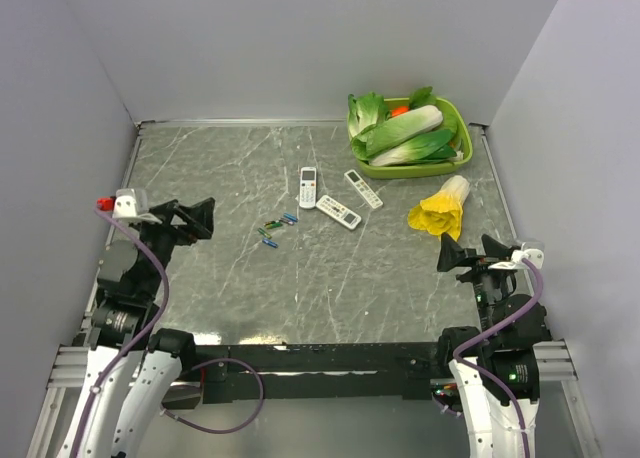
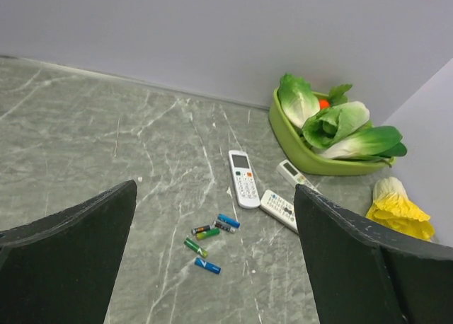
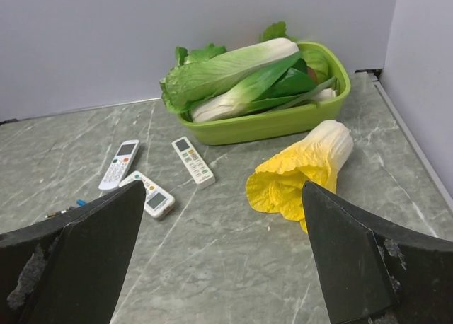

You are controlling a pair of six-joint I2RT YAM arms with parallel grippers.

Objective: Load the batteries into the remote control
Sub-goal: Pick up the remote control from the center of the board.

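I should move my left gripper down, outward and to the right in the top view, onto the middle of the remote nearest the batteries. The remote's long sides are clear.
Two blue batteries (image 1: 290,218) (image 1: 268,243) lie among green and dark cells at mid table. In the left wrist view they show between my fingers, one (image 2: 228,220) farther and one (image 2: 207,265) nearer. Three white remotes lie just beyond them. The slim remote control (image 1: 363,189) is the rightmost, display end toward the bowl, and it also shows in the left wrist view (image 2: 294,174) and the right wrist view (image 3: 192,161). My left gripper (image 1: 195,218) (image 2: 214,218) is open and empty, left of the batteries. My right gripper (image 1: 462,253) (image 3: 224,197) is open and empty at the right.
Two other white remotes (image 1: 308,187) (image 1: 338,211) lie beside the slim one. Green-wrapped cells (image 2: 207,233) mix with the blue ones. A green bowl (image 1: 400,170) of leafy vegetables stands at the back right. A yellow cabbage (image 1: 440,210) lies in front of it, near my right gripper.
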